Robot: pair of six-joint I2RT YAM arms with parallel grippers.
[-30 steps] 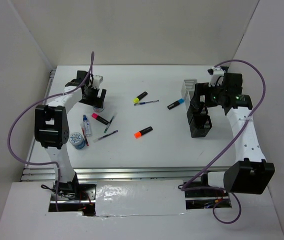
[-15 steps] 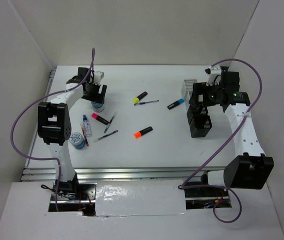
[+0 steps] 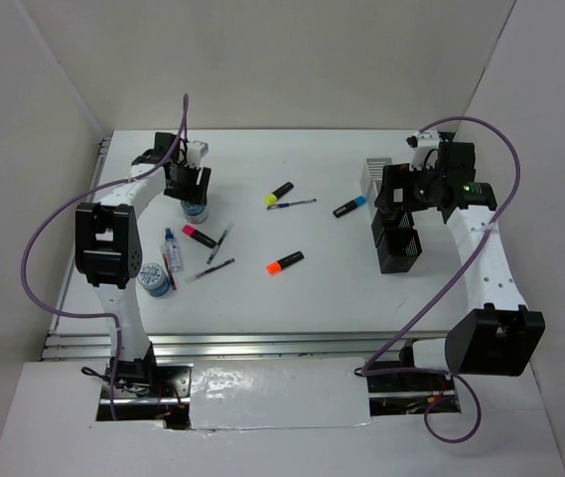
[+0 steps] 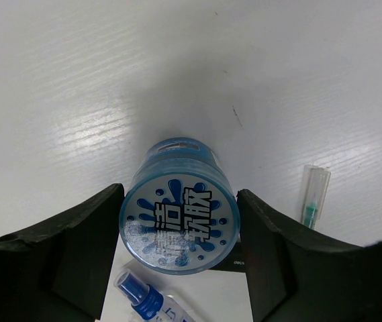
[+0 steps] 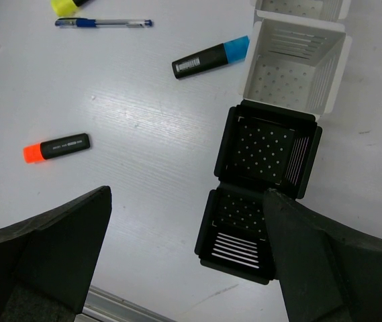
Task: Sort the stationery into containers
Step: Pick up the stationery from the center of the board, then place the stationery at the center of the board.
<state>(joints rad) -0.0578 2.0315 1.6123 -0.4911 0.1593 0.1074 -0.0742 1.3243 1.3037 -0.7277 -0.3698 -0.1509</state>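
My left gripper will next carry the blue-white jar of cleaning gel back and to the right in the top view, and release it on the bare tabletop (image 3: 306,287) beside the orange highlighter.
A round blue-white jar of cleaning gel stands on the table at the back left (image 3: 195,210). My left gripper (image 4: 178,248) is down around it, and both fingers touch its sides. Just in front lie a small clear bottle (image 4: 144,298), a pink highlighter (image 3: 200,237), thin pens (image 3: 219,241) and a second jar of cleaning gel. Orange (image 5: 58,147), blue (image 5: 211,58) and yellow (image 3: 280,192) highlighters and a blue pen (image 5: 103,22) lie mid-table. My right gripper (image 5: 187,255) hangs open and empty above the black bins (image 5: 268,151), next to the white bin (image 5: 331,74).
The bins stand in a row at the right (image 3: 398,243), with nothing visible inside them. White walls close off the back and both sides. A metal rail (image 3: 262,343) runs along the table's near edge. Purple cables loop from each arm.
My left gripper's jaws have narrowed from wide open onto the jar's sides. The right arm shifted slightly at first, then stayed still.
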